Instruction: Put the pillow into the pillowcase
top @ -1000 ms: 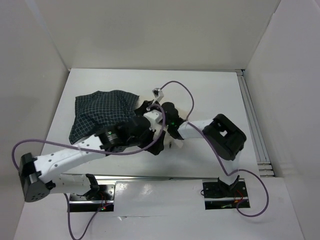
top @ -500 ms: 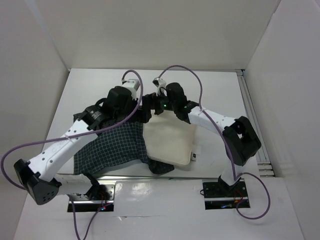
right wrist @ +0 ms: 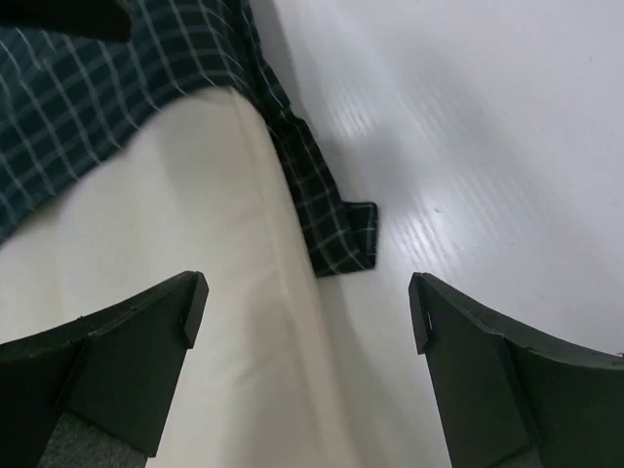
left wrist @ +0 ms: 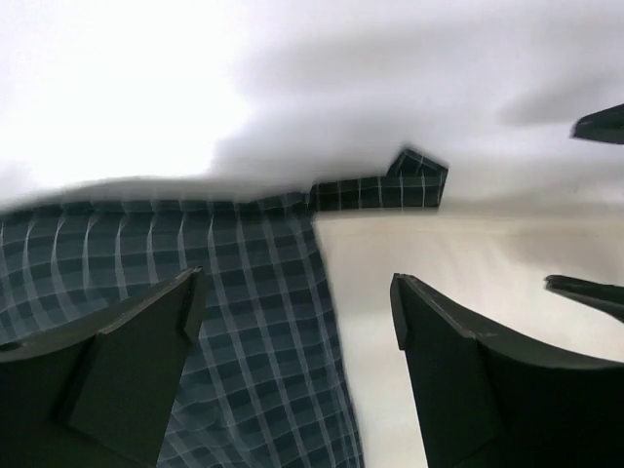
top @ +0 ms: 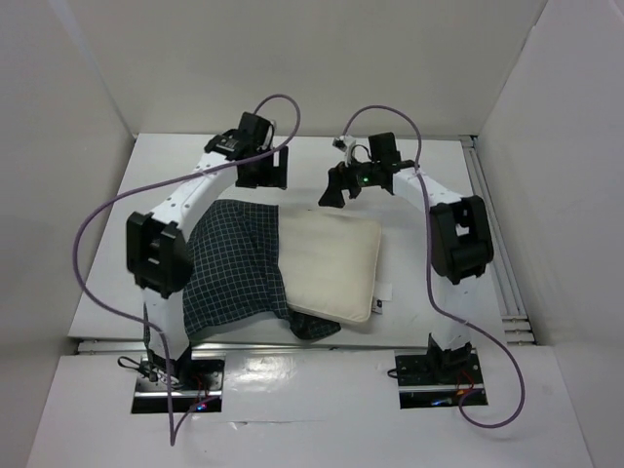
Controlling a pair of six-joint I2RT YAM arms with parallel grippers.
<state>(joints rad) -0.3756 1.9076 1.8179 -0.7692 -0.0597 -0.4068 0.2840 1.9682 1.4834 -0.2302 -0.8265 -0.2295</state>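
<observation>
The pillowcase's far edge lies below my open left gripper, beside the pillow; I should lower onto it next and close on uncovered checked cloth.
The cream pillow [top: 331, 261] lies flat at mid-table, its left edge on the dark checked pillowcase [top: 232, 268]. A corner of the pillowcase [top: 314, 328] sticks out under the pillow's near edge. My left gripper [top: 265, 181] hovers open beyond the far edge of the pillowcase. In the left wrist view, the pillowcase [left wrist: 195, 292] and the pillow [left wrist: 448, 283] show between and below the empty left gripper [left wrist: 295, 292]. My right gripper [top: 333, 191] hangs open past the pillow's far edge. Below the empty right gripper [right wrist: 307, 292] are the pillow [right wrist: 166, 253] and a pillowcase corner [right wrist: 336, 234].
White walls close in the table on the left, back and right. A grooved rail [top: 492, 244] runs along the right side. Purple cables [top: 107, 210] loop off both arms. A small white tag [top: 380, 302] pokes from the pillow's near right corner.
Both arms have lifted off the cloth and drawn back toward the far side of the table. The right gripper has opened. The pillow now lies uncovered beside and partly on the pillowcase.
</observation>
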